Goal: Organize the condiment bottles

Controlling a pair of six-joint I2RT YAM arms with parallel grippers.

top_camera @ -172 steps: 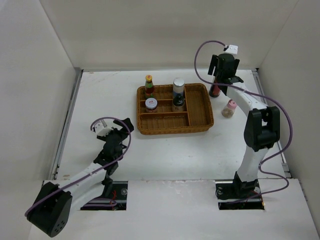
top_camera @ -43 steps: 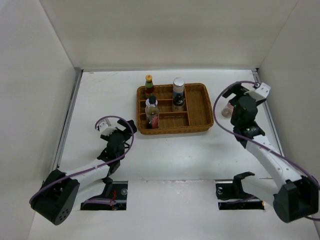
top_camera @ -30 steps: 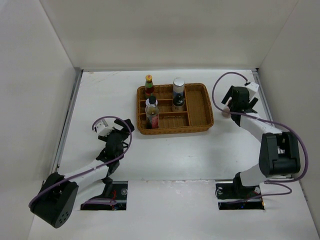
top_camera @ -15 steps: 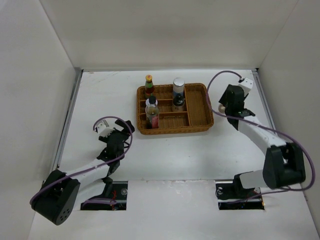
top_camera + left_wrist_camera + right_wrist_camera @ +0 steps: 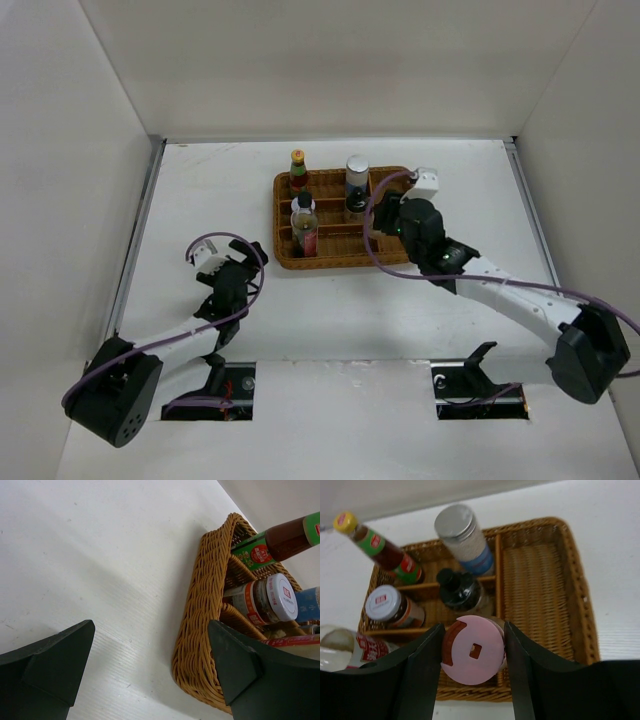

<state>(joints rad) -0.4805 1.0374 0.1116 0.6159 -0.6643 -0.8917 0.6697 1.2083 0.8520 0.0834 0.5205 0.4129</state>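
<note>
I should move my right gripper down toward the left in the top view next and let go of the pink-capped bottle in the front slot (image 5: 349,246), because there is room beside the tall bottle.
My right gripper (image 5: 473,630) is shut on the pink-capped bottle (image 5: 474,651), its fingers pressing both sides of the cap. It hangs over the front middle of the brown wicker tray (image 5: 400,245); in the top view the right gripper (image 5: 392,218) hides only part of the bottle. In the tray stand the yellow-capped red-green bottle (image 5: 380,547), the silver-lidded blue-label jar (image 5: 462,537), the black-capped bottle (image 5: 460,591), the short red-white-lidded jar (image 5: 387,605) and the tall black-capped bottle (image 5: 304,222). My left gripper (image 5: 150,630) is open, low over the table left of the tray's corner (image 5: 200,605).
The tray's big right compartment (image 5: 535,595) holds nothing. White walls close in the table on three sides. My right arm (image 5: 500,290) stretches across the table in front of the tray's right end.
The right gripper shut on the pink-capped bottle right of the tray and carried it left, over the tray. The left arm stayed put.
</note>
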